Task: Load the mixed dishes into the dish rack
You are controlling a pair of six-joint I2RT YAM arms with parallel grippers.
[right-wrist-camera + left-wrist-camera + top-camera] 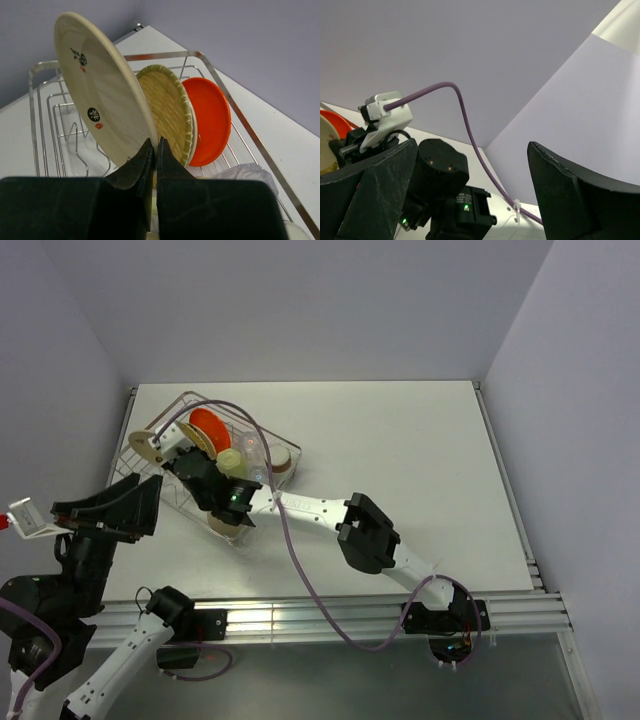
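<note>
The cream plate (100, 95) still hangs above the rack's slot wires. My right gripper comes down to those wires below it next and releases the plate's rim there.
The dish rack (133, 443) stands at the table's back left. In it, upright, are a tan woven-look plate (167, 110) and an orange plate (210, 120); a cream patterned plate (100, 95) is held over it. My right gripper (155, 150) is shut on the lower rim of the cream plate, which leans over the rack's slot prongs. From above, the right gripper (172, 462) reaches into the rack beside the orange plate (208, 425), a pale yellow mug (232, 460) and a clear glass (256, 452). My left gripper (120, 515) hangs open and holds nothing, left of the rack.
The rack wire (37, 100) rises on the left and far sides. A clear glass (247, 172) lies low in the rack, to the right of my fingers. A purple cable (290, 540) loops over the right arm. White walls close in the table.
</note>
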